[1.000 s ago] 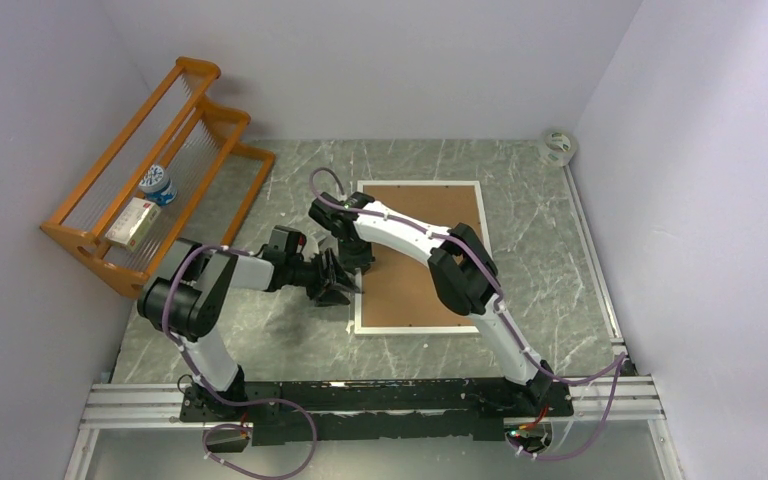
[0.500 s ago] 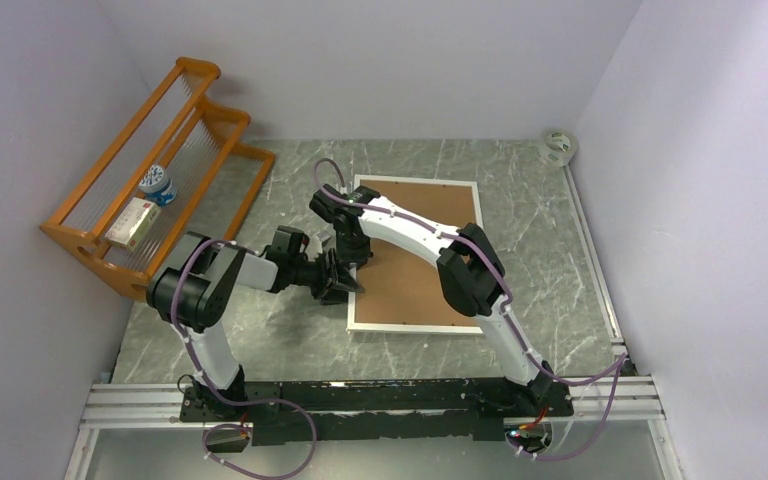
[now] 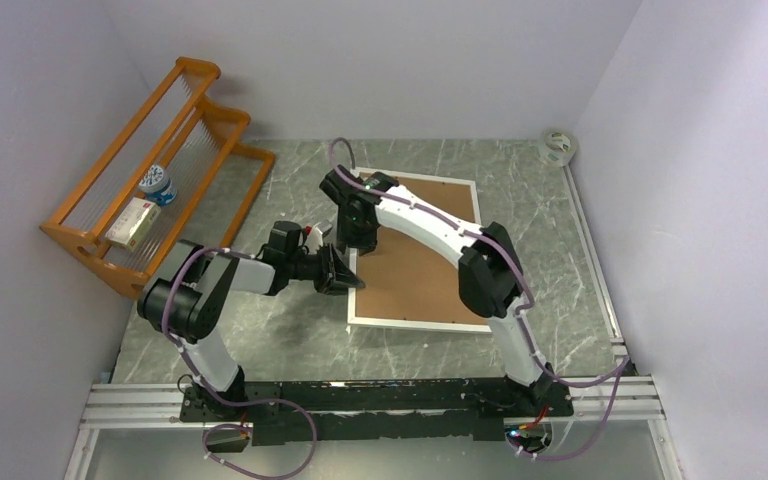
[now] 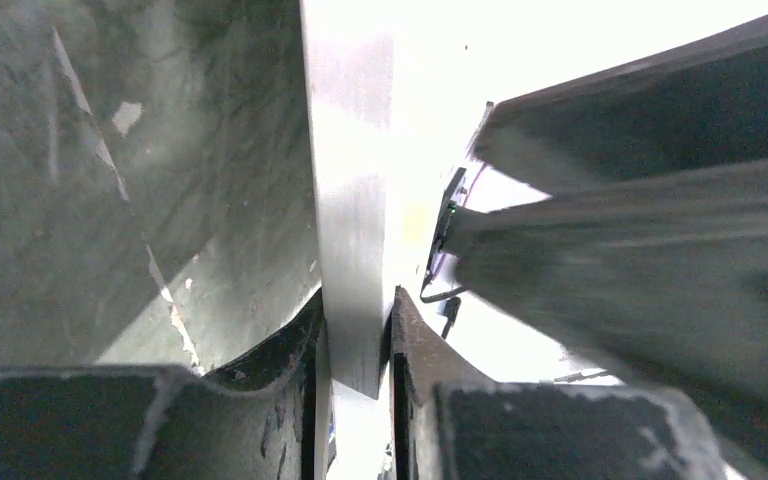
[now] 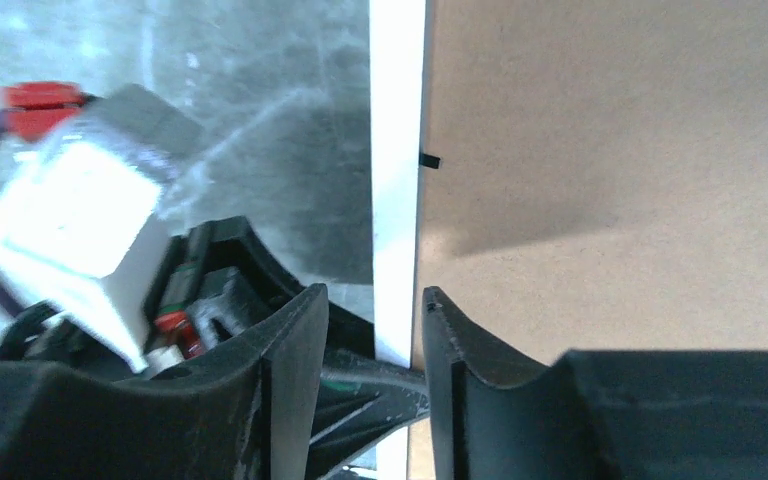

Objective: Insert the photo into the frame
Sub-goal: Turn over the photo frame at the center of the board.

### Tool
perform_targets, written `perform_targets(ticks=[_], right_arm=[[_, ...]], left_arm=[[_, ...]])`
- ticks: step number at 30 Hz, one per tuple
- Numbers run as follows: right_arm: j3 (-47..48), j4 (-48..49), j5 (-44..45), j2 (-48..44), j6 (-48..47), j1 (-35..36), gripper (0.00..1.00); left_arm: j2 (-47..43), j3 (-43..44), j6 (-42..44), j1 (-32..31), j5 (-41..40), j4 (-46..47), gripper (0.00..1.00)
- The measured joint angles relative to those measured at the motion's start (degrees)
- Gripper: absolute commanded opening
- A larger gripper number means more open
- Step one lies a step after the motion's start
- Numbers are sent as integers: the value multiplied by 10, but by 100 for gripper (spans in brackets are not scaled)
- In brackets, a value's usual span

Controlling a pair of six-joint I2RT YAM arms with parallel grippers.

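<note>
The rim of the frame goes up and outward in my left gripper next, because the frame lies face down. It then turns above the marble (image 3: 297, 188) beside the orange rack and is released.
The frame (image 3: 422, 262) lies face down on the marble table, its brown hardboard back up inside a white rim. My left gripper (image 3: 346, 274) is shut on the rim's left edge; in the left wrist view both pads press that white edge (image 4: 352, 240) at the left gripper (image 4: 357, 345). My right gripper (image 3: 361, 236) hovers over the same edge a little farther back. In the right wrist view the right gripper (image 5: 372, 312) is open, its jaws straddling the white rim (image 5: 397, 150) without touching it. The photo is out of view.
An orange wooden rack (image 3: 165, 150) stands at the back left with a box (image 3: 132, 222) and a small jar (image 3: 158, 184) on it. A tape roll (image 3: 558, 146) sits in the back right corner. Walls close in on three sides.
My left gripper has closed on the frame's left edge. My right gripper has opened, let go of that edge and moved farther back. The frame has turned slightly.
</note>
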Motion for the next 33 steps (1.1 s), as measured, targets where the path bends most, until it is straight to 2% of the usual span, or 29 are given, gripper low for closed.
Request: perform_targets(ticks=[4, 6, 9, 13, 18, 22, 29, 33], right_arm=[[-2, 11, 2, -43, -1, -12, 52], [-2, 12, 3, -67, 0, -20, 54], [-5, 12, 9, -105, 0, -36, 60], [-23, 21, 24, -163, -9, -61, 64], [-77, 57, 14, -247, -32, -109, 70], [-137, 105, -14, -300, -46, -161, 75], [-184, 139, -67, -318, -72, -222, 75], [-195, 145, -103, -318, -86, -244, 76]], left_arm=[[-18, 2, -1, 0, -4, -28, 3], [-35, 10, 10, 4, -4, -70, 3], [-64, 54, 55, 17, -10, -183, 3], [-90, 167, 148, 44, -25, -374, 3], [-91, 315, 259, 97, -40, -571, 3], [-82, 443, 341, 119, -88, -736, 2], [-40, 645, 415, 120, -177, -905, 3], [-15, 726, 446, 119, -226, -969, 2]])
